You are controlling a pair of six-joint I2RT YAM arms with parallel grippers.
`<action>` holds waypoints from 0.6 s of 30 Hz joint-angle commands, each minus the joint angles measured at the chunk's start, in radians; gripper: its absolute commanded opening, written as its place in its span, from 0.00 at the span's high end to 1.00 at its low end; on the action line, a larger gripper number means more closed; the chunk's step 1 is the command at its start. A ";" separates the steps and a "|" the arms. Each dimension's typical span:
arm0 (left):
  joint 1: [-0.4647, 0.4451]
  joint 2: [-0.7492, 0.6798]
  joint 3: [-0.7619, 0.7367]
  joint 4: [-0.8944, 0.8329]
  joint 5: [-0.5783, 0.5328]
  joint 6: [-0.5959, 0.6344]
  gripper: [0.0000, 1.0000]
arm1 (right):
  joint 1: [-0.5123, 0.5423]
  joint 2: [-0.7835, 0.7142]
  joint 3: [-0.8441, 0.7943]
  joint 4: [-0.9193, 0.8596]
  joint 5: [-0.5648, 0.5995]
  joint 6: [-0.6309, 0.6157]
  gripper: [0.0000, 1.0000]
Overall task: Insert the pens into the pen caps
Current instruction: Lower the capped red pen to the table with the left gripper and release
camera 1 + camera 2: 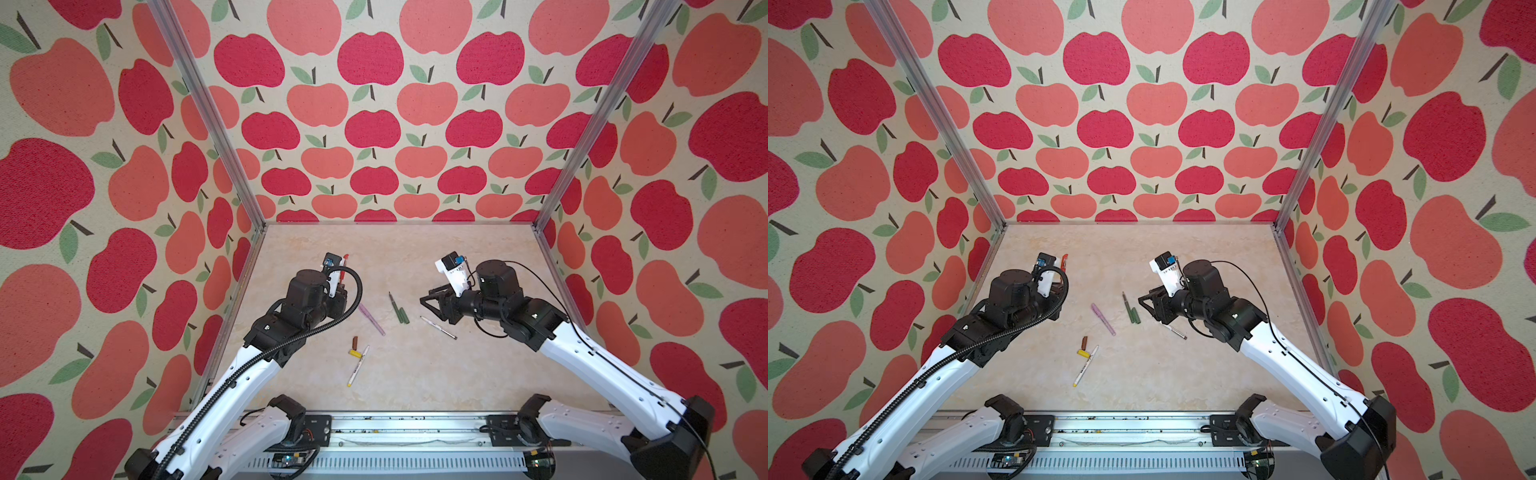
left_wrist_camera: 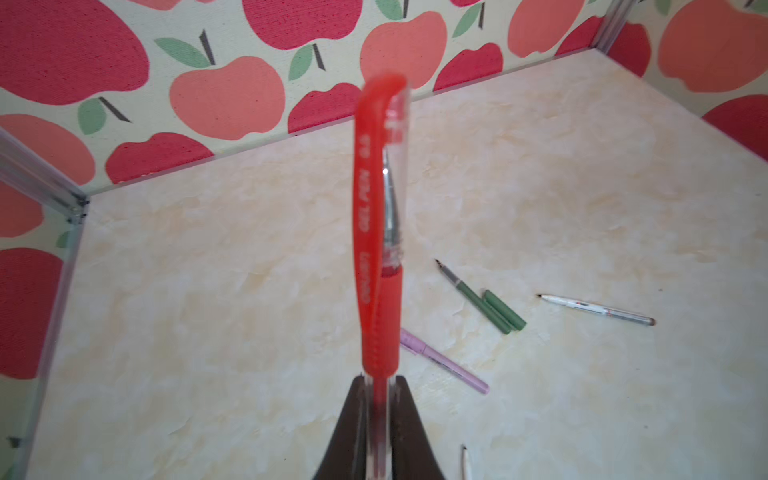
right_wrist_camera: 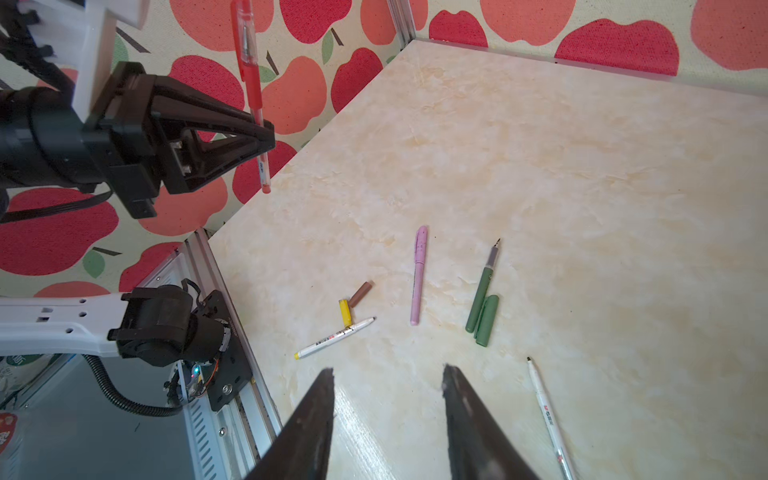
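Note:
The cap covers the tip of the red pen, so my left gripper needs to move down, tipping downward, onto the bare table beside the lilac pen and let go of the red pen's clear body.
My left gripper is shut on the clear barrel of the red pen, which stands upright above the table's left side with its red-clipped cap on the tip; the red pen shows in the right wrist view too. My right gripper hangs open and holds nothing, above the table's right side. On the table lie a lilac pen, a dark green pen beside its green cap, a white pen with brown print, a brown cap, a yellow cap and a white pen with yellow print.
Apple-patterned walls and aluminium posts close in the marbled table on three sides. A metal rail with both arm bases runs along the front edge.

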 commanded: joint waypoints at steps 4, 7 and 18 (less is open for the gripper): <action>0.025 0.076 -0.015 -0.052 -0.296 0.222 1.00 | -0.004 -0.022 -0.017 -0.012 0.016 -0.058 0.54; 0.034 0.142 -0.042 -0.064 -0.351 0.278 1.00 | -0.004 -0.034 -0.026 -0.003 0.024 -0.062 0.54; 0.100 0.361 -0.016 -0.146 -0.183 0.282 1.00 | -0.005 -0.079 -0.063 0.041 0.032 -0.069 0.53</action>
